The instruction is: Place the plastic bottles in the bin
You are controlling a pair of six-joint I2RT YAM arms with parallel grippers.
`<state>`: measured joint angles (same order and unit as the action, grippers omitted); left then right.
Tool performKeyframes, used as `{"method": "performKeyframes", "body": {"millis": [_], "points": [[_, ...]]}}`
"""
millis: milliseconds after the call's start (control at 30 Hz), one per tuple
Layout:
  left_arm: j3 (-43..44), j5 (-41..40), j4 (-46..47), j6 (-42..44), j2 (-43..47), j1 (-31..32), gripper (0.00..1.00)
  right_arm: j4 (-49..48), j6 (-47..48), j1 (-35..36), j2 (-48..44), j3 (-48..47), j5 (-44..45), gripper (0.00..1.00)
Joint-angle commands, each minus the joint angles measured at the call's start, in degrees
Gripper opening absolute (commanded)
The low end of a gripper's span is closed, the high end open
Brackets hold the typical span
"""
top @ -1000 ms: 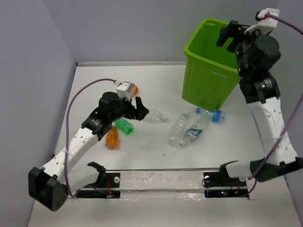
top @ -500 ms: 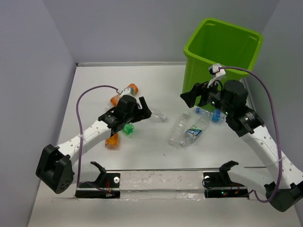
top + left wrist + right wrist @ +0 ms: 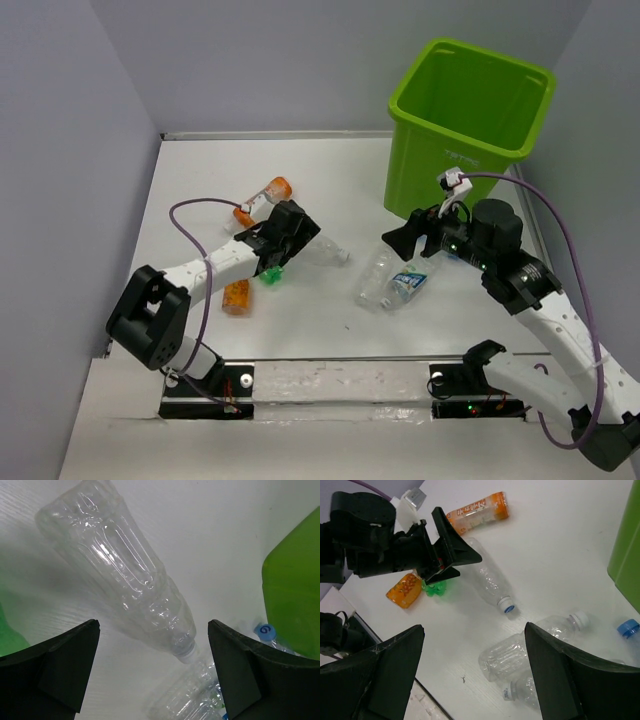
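Note:
My left gripper is above the clear crinkled bottle, but the bottle is not yet between its open fingers. It next needs to lower them over the clear bottle's middle (image 3: 320,250) (image 3: 149,592) and close.
The lime-green bin (image 3: 470,120) stands at the back right. A clear bottle (image 3: 328,251) lies in front of my left gripper (image 3: 296,236), which is open; in the left wrist view the bottle (image 3: 125,575) lies beyond the fingers (image 3: 60,670), not yet between them. An orange bottle (image 3: 268,193), a second orange one (image 3: 236,297) and a green one (image 3: 270,272) lie around the left arm. Two clear bottles (image 3: 378,278) (image 3: 410,283) lie below my right gripper (image 3: 400,240), which is open and empty above the table (image 3: 475,675).
A blue-capped bottle (image 3: 627,627) lies by the bin's foot (image 3: 625,560), under the right arm. The left gripper (image 3: 450,555) shows in the right wrist view. Walls close the left, back and right sides. A rail (image 3: 340,385) runs along the near edge.
My right arm has come down from over the bin to just above the clear bottles. My left gripper has moved right and down toward the clear bottle.

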<state>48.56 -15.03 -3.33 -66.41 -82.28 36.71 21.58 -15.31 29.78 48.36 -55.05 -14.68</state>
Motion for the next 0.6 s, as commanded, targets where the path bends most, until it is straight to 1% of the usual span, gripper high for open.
{"method": "performKeyframes", "body": {"millis": [0,133,233,467,533,567], "points": [[5.32,-4.57,-3.17,-2.58,-2.88,0.29,0.99,-0.23,-0.77,0.63,-2.91,0.38,-1.49,0.87],[7.95,-6.76,-3.35,-1.44,-7.18,0.12,0.99,-0.31,-1.12,0.63,-3.80,1.08,-1.84,0.87],[10.94,-7.38,-3.70,-0.04,-12.27,-0.76,0.99,-0.49,-1.39,0.63,-4.24,1.61,-2.20,0.87],[13.93,-7.03,-2.64,1.19,-19.31,-1.99,0.98,-0.49,-1.39,0.63,-4.33,2.66,-2.20,0.87],[15.16,-7.12,-2.56,1.46,-20.29,-2.08,0.93,-0.40,-1.39,0.63,-4.06,2.93,-2.37,0.87],[15.43,-6.95,-2.03,1.46,-20.81,-2.08,0.87,-0.40,-1.48,0.63,-4.06,3.10,-2.46,0.87]]}}
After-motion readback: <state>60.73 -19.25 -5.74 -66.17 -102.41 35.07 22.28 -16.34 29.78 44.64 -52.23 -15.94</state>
